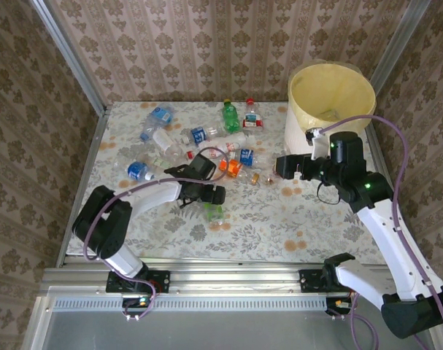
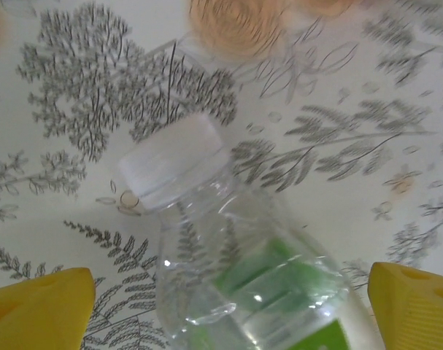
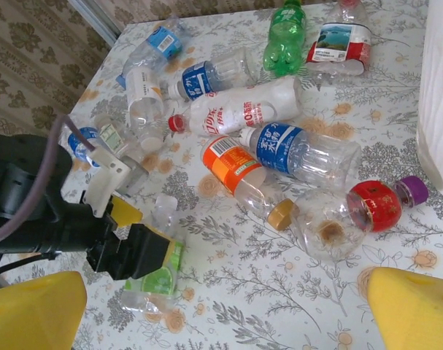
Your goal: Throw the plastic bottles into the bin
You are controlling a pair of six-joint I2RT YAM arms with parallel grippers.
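My left gripper moves down onto the green-labelled body (image 1: 214,212) (image 2: 268,292) next and closes there, because the bottle already lies between the open yellow fingers with gaps showing.
A clear bottle with a green label and white cap (image 2: 236,270) lies on the flowered table, apart from the pile. My left gripper (image 2: 228,306) is low over it and open, a yellow fingertip on each side of its body with gaps showing. The same bottle (image 1: 214,213) sits under that gripper (image 1: 210,200) in the top view. Several more plastic bottles lie mid-table, among them a green one (image 3: 285,36), an orange-labelled one (image 3: 232,166) and a blue-labelled one (image 3: 294,149). My right gripper (image 3: 228,306) hangs open and empty above the table. The bin (image 1: 298,131) stands at the back right.
The bin's white wall (image 3: 440,95) is close on the right of my right gripper (image 1: 283,166). A red-labelled bottle with a purple cap (image 3: 378,204) lies nearest the bin. Patterned walls enclose the table on three sides. Bare tablecloth spreads across the near half.
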